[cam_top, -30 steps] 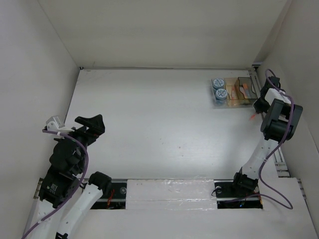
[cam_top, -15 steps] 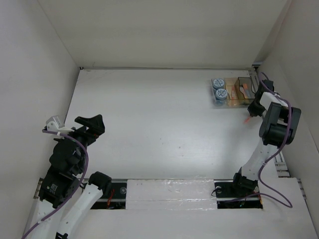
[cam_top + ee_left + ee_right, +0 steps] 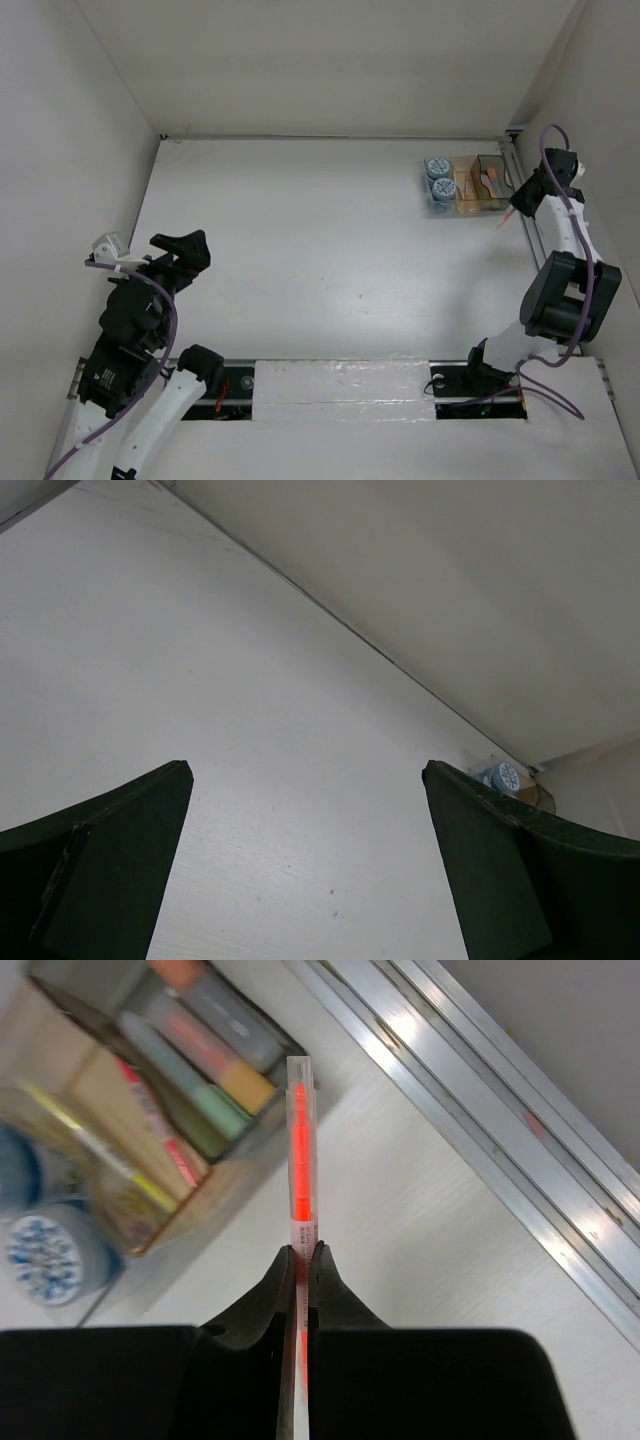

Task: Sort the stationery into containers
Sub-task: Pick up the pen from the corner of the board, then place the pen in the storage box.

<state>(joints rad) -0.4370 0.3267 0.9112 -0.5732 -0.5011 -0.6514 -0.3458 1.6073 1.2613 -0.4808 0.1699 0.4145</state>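
Pens like the red pen lie in the organiser's middle section (image 3: pixel 466 187) (image 3: pixel 125 1125). I will turn my right gripper outward and to the left in the top view over that section, lower it and release the red pen there.
My right gripper (image 3: pixel 301 1250) is shut on a slim red pen (image 3: pixel 299 1150) with a clear barrel, held above the table just right of the clear organiser (image 3: pixel 497 206). In the top view the gripper (image 3: pixel 519 205) has the red pen (image 3: pixel 506 219) poking out below it. The organiser's right compartment (image 3: pixel 205 1045) holds several markers; the middle one (image 3: pixel 120 1140) holds yellow and red pens. Two blue-and-white pots (image 3: pixel 438 177) fill the left compartment, both showing in the right wrist view (image 3: pixel 45 1250). My left gripper (image 3: pixel 185 250) is open and empty, far at the left (image 3: pixel 305 780).
A metal rail (image 3: pixel 480 1130) runs along the table's right edge beside the organiser. White walls close in the table at the back and sides. The left wrist view shows a pot (image 3: pixel 503 775) far off by the back wall.
My right arm has lifted the red pen, which is still just off the organiser's front right corner. The left arm has not moved.
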